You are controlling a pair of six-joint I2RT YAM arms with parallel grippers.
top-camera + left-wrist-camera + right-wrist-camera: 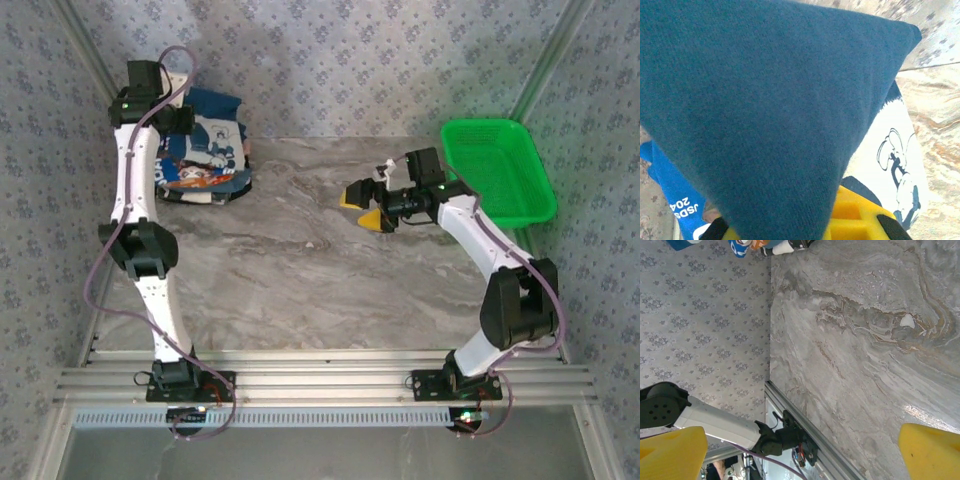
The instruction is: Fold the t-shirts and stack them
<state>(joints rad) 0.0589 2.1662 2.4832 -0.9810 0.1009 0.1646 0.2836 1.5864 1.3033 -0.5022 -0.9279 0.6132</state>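
Observation:
I will move my left gripper down to the back edge of the pile below it and let go of the fold there, because the cloth is still hanging raised.
The t-shirts (pixel 205 155) lie in a pile at the table's back left, with a pale cartoon print facing up. My left gripper (pixel 185 118) is over the pile's back edge, shut on a fold of the dark blue t-shirt (pixel 770 105), which hangs right in front of the left wrist camera and hides the fingertips. Below it I see the white print (pixel 890 165) and a brighter blue t-shirt (pixel 675 200) with white lettering. My right gripper (pixel 365 205) hovers open over the middle of the table, nothing between its yellow fingers (pixel 932 450).
A green mesh basket (pixel 497 170) stands at the back right, just behind the right arm. Bare marble tabletop (pixel 300 270) stretches between the arms. Patterned walls close in the back and sides. A metal rail (pixel 320 380) runs along the near edge.

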